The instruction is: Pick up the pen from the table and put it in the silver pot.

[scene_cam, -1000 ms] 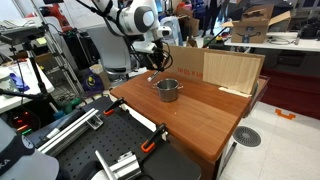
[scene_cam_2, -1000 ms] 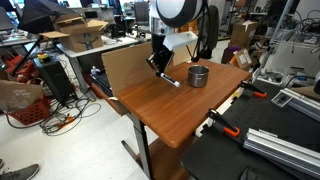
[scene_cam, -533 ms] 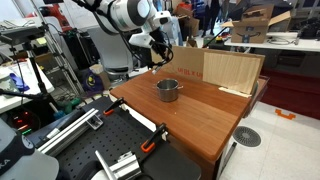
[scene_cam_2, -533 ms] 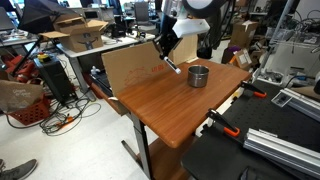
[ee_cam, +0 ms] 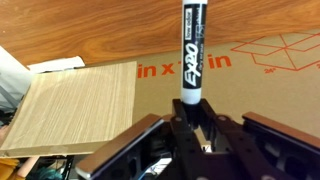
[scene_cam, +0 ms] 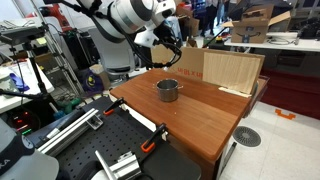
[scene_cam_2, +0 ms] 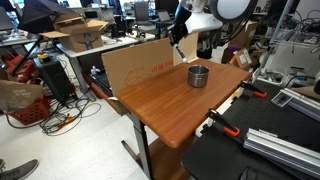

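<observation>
I will next move my gripper down over the pot's opening [scene_cam: 168, 84] and let go of the pen inside, because the silver pot stands upright and open below the held pen.
My gripper [ee_cam: 192, 112] is shut on the pen [ee_cam: 192, 50], a black-and-white Expo marker that sticks out straight from the jaws. In both exterior views the gripper [scene_cam: 171, 43] [scene_cam_2: 182, 31] hangs high above the back edge of the reddish-brown table [scene_cam: 205, 118] [scene_cam_2: 165, 108]. The silver pot [scene_cam: 168, 90] [scene_cam_2: 199, 75] stands upright on the table, below the gripper and nearer the table's front. The pot does not show in the wrist view.
A brown cardboard box [scene_cam: 186, 62] [scene_cam_2: 135, 66] [ee_cam: 250, 85] and a pale plywood board [scene_cam: 232, 70] [ee_cam: 75, 105] stand along the table's back edge. Clamps and metal rails [scene_cam: 115, 160] lie on a dark bench beside the table. Cluttered lab desks surround it.
The gripper has lifted the pen from just above the table top to well above it and has swung toward the pot. The pot has not moved.
</observation>
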Tool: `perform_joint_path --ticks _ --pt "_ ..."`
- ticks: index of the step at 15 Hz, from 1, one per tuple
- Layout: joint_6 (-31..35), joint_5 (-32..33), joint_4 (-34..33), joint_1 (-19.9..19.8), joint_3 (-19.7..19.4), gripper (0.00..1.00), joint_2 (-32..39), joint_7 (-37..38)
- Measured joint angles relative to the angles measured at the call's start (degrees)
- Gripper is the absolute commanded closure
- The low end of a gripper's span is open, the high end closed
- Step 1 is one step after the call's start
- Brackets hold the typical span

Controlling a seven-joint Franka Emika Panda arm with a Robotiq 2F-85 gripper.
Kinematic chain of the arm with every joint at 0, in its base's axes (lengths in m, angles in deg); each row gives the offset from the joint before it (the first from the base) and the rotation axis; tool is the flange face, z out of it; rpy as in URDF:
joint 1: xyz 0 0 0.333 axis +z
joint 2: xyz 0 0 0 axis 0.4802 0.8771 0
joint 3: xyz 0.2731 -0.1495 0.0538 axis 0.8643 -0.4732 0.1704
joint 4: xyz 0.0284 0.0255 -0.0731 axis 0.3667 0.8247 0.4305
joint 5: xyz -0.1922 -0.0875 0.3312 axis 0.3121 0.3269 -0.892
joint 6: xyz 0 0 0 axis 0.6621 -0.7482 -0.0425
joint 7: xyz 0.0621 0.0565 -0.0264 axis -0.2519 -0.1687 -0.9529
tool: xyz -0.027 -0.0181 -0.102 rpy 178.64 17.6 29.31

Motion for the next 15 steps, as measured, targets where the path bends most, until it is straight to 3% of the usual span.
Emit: perform_joint_path --ticks 3,7,15 --pt "0.45 -0.03 1.98 8.95 -8.28 0.95 1.28 2.39" --pt "1.68 -0.18 5.09 17.17 -14.58 0.95 3.84 5.15" --pt "2.56 -0.27 8.36 24.59 -21.68 0.95 5.38 7.08"
